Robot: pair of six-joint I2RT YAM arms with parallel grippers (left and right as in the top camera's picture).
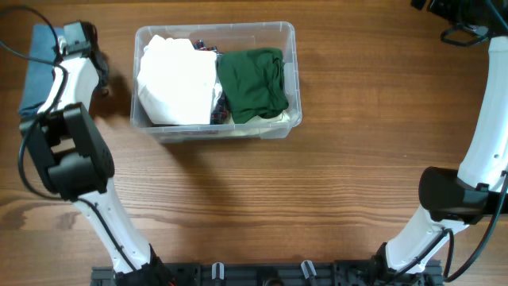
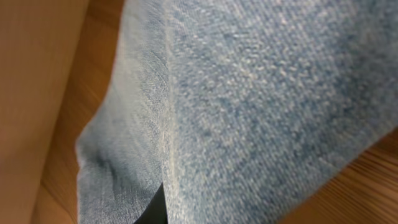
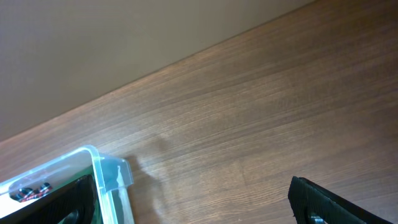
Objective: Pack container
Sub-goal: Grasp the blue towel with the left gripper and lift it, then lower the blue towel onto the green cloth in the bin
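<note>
The left gripper needs to lift the unpacked denim across to the right in the overhead view and release it on top of the dark green cloth (image 1: 252,83), which is on that side of the gripper.
The clear container (image 1: 214,28) stands at the back centre-left of the table. It holds a folded white cloth (image 1: 176,79), a dark green cloth (image 1: 252,83) and a patterned item between them. My left gripper (image 1: 78,38) is at the far left over a blue denim cloth (image 1: 32,75). The denim (image 2: 249,106) fills most of the left wrist view, and a dark fingertip shows at the bottom edge. My right gripper (image 3: 199,211) is open and empty above bare wood, to the right of the container's corner (image 3: 106,174). In the overhead view it sits at the top right edge (image 1: 459,16).
The wooden table (image 1: 317,199) carries only the container and the denim. The left arm's elbow (image 1: 67,151) rises front left of the container. The right arm (image 1: 484,135) runs along the right edge.
</note>
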